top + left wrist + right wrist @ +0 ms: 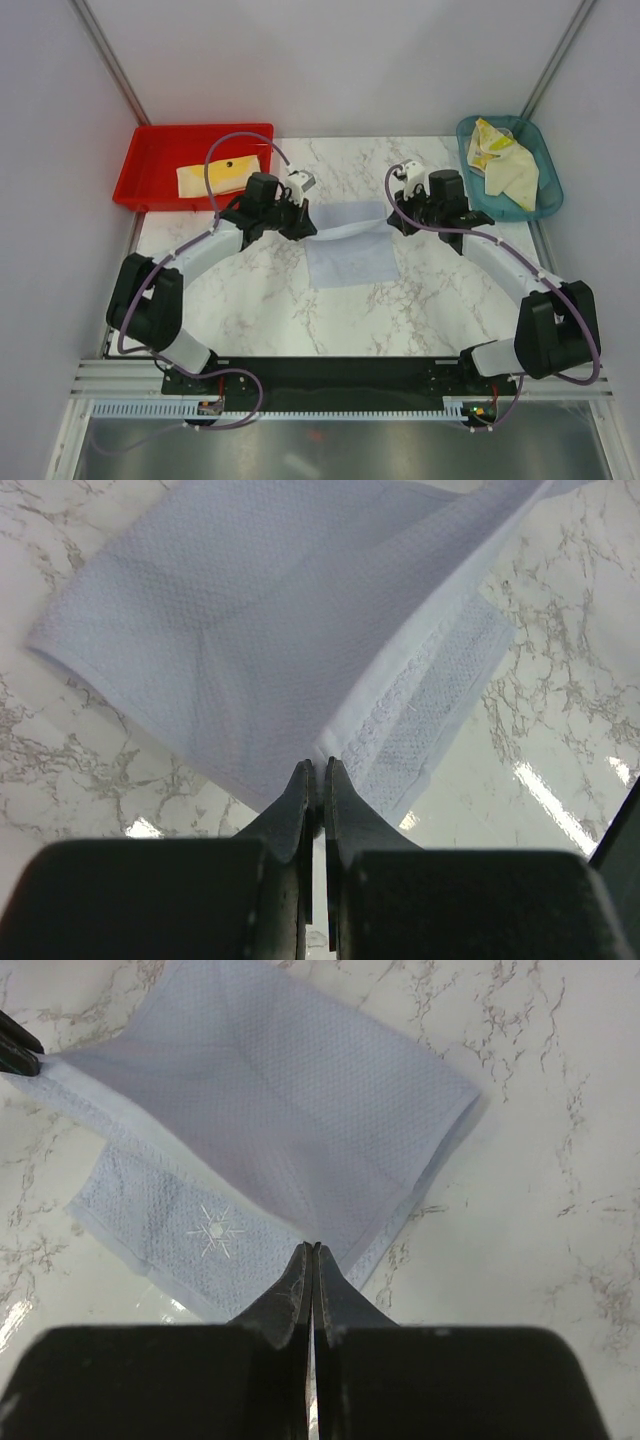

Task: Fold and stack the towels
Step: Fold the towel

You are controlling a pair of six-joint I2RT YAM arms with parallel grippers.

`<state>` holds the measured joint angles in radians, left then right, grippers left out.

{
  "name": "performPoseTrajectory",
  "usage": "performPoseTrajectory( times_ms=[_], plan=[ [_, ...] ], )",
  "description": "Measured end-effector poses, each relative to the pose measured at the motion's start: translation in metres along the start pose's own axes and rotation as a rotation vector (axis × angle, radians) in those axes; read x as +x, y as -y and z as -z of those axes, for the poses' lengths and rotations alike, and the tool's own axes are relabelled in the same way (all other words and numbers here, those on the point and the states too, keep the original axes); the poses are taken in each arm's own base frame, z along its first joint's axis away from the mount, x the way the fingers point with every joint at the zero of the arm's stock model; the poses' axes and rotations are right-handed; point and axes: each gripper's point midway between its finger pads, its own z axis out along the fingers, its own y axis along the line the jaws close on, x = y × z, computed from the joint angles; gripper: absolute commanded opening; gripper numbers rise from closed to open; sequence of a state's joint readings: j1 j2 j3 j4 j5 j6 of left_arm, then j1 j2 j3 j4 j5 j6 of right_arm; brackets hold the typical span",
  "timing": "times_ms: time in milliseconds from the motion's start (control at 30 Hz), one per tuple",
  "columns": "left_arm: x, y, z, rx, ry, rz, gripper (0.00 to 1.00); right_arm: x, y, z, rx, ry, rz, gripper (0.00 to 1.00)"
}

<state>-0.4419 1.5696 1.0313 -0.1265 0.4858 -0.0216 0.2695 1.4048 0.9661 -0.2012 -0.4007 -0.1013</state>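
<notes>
The left gripper draws back and down onto the towel's lower layer's near tray-side corner next and releases, as that corner lies below, toward my base.
A pale lavender-blue towel lies in the middle of the marble table, its far edge lifted and stretched between both grippers. My left gripper is shut on the towel's left far corner; in the left wrist view the cloth fans out from the closed tips. At the right far corner my right gripper pinches the cloth at its tips; a white snowflake mark shows on the layer beneath. A folded cream-yellow towel lies in the red tray. Crumpled yellow towels fill the teal basket.
The red tray stands at the back left corner of the table and the teal basket at the back right. Grey walls close in the back and sides. Purple cables loop over both arms.
</notes>
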Motion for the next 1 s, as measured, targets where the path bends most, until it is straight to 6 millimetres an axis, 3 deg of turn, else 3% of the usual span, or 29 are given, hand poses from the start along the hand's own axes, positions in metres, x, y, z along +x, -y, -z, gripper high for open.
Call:
performPoseTrajectory(
  times_ms=[367,733,900,1000],
  plan=[
    [0.009,0.011,0.013,-0.044,-0.008,-0.003,0.02,0.006,-0.01,0.016,0.055,-0.008,0.021,0.0],
    [0.057,0.026,0.008,-0.067,-0.111,0.059,0.02,0.081,-0.028,0.01,0.054,-0.174,-0.126,0.0],
    [0.065,0.026,0.006,-0.091,-0.125,0.072,0.02,0.084,-0.027,0.009,0.081,-0.185,-0.142,0.0],
    [0.059,0.022,0.004,-0.117,-0.112,0.069,0.02,0.071,-0.022,0.008,0.109,-0.174,-0.124,0.0]
  ],
)
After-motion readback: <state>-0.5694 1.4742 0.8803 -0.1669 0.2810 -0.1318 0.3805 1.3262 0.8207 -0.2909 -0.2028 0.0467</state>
